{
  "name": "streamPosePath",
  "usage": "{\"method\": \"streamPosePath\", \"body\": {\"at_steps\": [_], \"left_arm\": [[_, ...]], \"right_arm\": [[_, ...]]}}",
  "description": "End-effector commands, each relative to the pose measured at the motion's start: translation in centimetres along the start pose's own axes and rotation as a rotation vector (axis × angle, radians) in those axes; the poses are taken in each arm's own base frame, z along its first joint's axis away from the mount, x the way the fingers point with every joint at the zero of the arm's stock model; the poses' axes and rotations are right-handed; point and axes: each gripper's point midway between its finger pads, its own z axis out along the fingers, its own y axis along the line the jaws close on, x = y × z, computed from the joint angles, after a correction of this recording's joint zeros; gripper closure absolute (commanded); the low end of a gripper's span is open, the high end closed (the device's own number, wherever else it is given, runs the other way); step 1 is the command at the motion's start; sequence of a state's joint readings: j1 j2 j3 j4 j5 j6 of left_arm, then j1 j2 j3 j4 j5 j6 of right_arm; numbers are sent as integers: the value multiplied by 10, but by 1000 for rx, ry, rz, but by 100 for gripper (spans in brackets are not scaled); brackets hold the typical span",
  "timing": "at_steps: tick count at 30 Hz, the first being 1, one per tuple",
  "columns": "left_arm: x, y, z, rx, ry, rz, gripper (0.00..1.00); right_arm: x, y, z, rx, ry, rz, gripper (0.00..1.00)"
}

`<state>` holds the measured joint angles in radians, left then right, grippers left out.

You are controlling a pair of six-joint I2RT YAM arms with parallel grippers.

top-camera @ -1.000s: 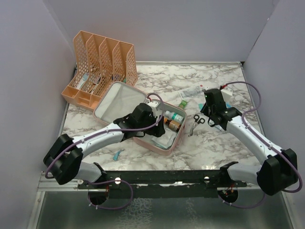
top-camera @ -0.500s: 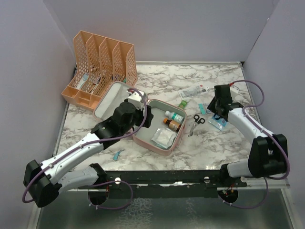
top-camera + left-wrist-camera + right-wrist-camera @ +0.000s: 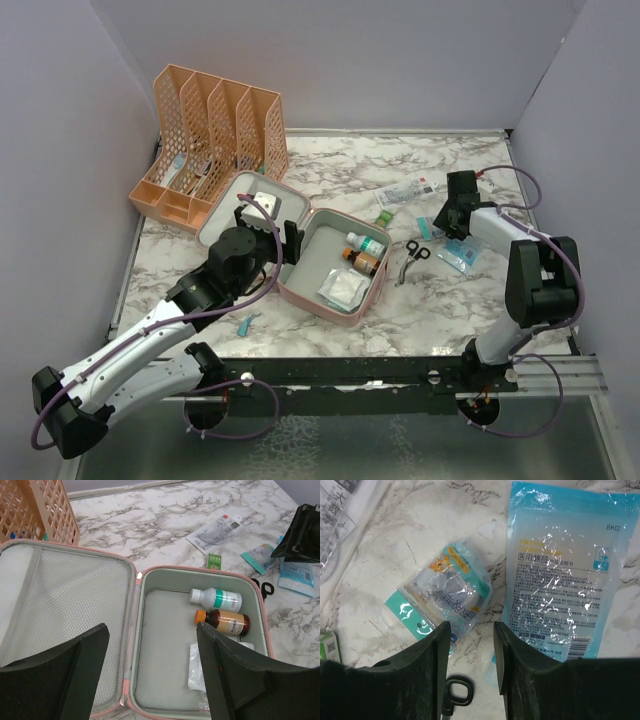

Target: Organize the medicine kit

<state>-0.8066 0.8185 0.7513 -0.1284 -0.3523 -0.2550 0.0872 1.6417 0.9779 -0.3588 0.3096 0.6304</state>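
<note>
I will lower my right gripper outward onto the packet's edge by the blue pouch, as the small teal packet (image 3: pixel 445 587) is below and outward of my open fingers.
The pink medicine kit (image 3: pixel 372 292) lies open, its mesh lid (image 3: pixel 65 595) to the left. Its grey-green tray holds a white bottle (image 3: pixel 220 599), a brown bottle with an orange cap (image 3: pixel 226 621) and a clear gauze pack (image 3: pixel 196 666). My left gripper (image 3: pixel 268 225) hovers open and empty over the hinge (image 3: pixel 151 627). My right gripper (image 3: pixel 448 215) is open and empty (image 3: pixel 471 627), low over the marble between a small teal packet (image 3: pixel 445 587) and a blue pouch (image 3: pixel 560 575).
Black scissors (image 3: pixel 410 255) lie right of the kit, their handle below my right fingers (image 3: pixel 457 692). A green box (image 3: pixel 383 215) and a flat clear packet (image 3: pixel 405 192) lie behind. An orange file rack (image 3: pixel 215 135) stands back left. A small teal item (image 3: pixel 247 322) lies near the front.
My left gripper has drawn back left from over the kit's tray to above the hinge. My right gripper has moved back and right, down over the packets.
</note>
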Motion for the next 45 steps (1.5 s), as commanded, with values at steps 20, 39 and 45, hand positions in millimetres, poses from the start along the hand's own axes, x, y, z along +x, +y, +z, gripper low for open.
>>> {"method": "streamPosePath", "body": {"at_steps": [20, 39, 45], "left_arm": [[9, -2, 7, 0, 18, -3, 25], [13, -3, 10, -1, 30, -3, 25], [14, -2, 10, -3, 32, -2, 25]], "right_arm": [[0, 2, 47, 32, 49, -44, 66], [19, 4, 58, 0, 123, -112, 67], [25, 2, 63, 16, 149, -118, 77]]}}
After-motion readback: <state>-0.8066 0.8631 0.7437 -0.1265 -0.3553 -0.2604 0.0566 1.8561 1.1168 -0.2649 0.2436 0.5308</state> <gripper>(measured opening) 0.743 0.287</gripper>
